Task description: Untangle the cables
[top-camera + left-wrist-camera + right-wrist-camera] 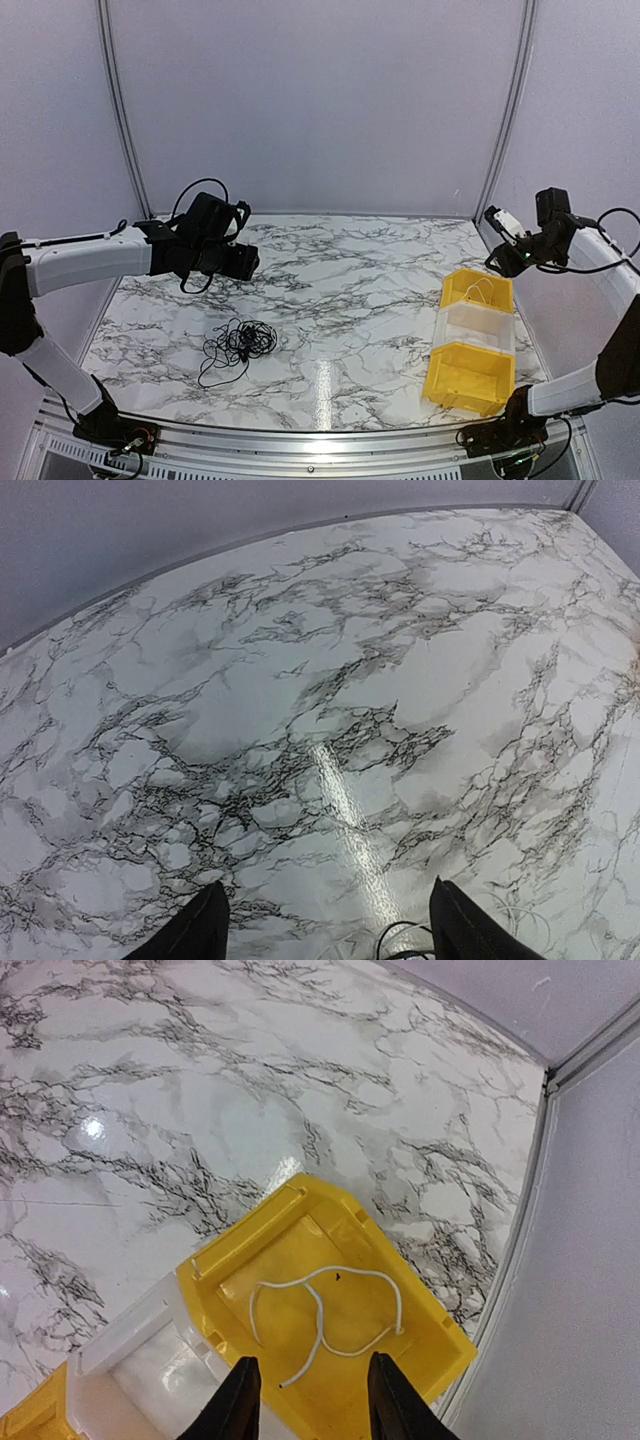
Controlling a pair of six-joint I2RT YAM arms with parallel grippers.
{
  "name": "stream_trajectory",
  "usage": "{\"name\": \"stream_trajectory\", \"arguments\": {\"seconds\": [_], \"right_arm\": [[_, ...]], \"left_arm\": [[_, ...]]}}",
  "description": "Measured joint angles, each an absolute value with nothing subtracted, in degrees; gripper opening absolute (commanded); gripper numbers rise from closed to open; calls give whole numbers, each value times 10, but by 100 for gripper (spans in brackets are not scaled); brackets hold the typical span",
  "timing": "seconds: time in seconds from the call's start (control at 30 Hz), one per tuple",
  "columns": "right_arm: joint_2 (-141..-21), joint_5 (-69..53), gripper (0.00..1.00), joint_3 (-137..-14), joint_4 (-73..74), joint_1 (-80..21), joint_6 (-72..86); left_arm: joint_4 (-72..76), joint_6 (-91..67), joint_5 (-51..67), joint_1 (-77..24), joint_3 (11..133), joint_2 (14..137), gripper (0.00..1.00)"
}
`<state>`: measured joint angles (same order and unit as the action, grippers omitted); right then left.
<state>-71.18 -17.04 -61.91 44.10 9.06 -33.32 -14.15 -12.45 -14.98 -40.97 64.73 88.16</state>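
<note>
The white cable is below the left gripper at the tangle's bin-side edge (270,332), where pale loops spread clear, so the left gripper will next move back down to the cable.
The black cables (238,345) lie in a loose wiry tangle on the marble table, left of centre. One of their loops (400,940) shows at the bottom edge of the left wrist view. My left gripper (248,262) (325,935) hangs open above and behind the tangle, holding nothing. A thin white cable (325,1310) (483,292) lies curled on the floor of the far yellow bin (420,1345). My right gripper (308,1400) (505,255) hovers over that bin, its jaws apart with nothing between them.
Three bins stand in a row at the right: the far yellow bin (452,292), a clear white one (480,325) and a near yellow one (468,378). Grey walls close the table at the back and sides (560,1260).
</note>
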Motion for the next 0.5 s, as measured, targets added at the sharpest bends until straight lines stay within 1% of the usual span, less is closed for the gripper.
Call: {"name": "stream_trajectory", "arguments": {"seconds": [0.07, 0.17, 0.2, 0.3, 0.37, 0.5], "right_arm": [[-711, -196, 33, -620, 438, 80, -334], [-712, -229, 29, -620, 420, 46, -326], [-714, -238, 28, -620, 410, 28, -321], [-732, -268, 27, -622, 381, -45, -311], [-753, -292, 27, -630, 371, -92, -311], [-796, -335, 26, -651, 360, -182, -321]], "left_arm": [[-154, -135, -144, -410, 648, 881, 63], [-162, -161, -131, -409, 626, 871, 49], [-167, -170, -127, -409, 611, 863, 47], [-184, -202, -115, -409, 570, 843, 46], [-190, -216, -104, -408, 550, 835, 48], [-199, -221, -38, -409, 524, 823, 51]]}}
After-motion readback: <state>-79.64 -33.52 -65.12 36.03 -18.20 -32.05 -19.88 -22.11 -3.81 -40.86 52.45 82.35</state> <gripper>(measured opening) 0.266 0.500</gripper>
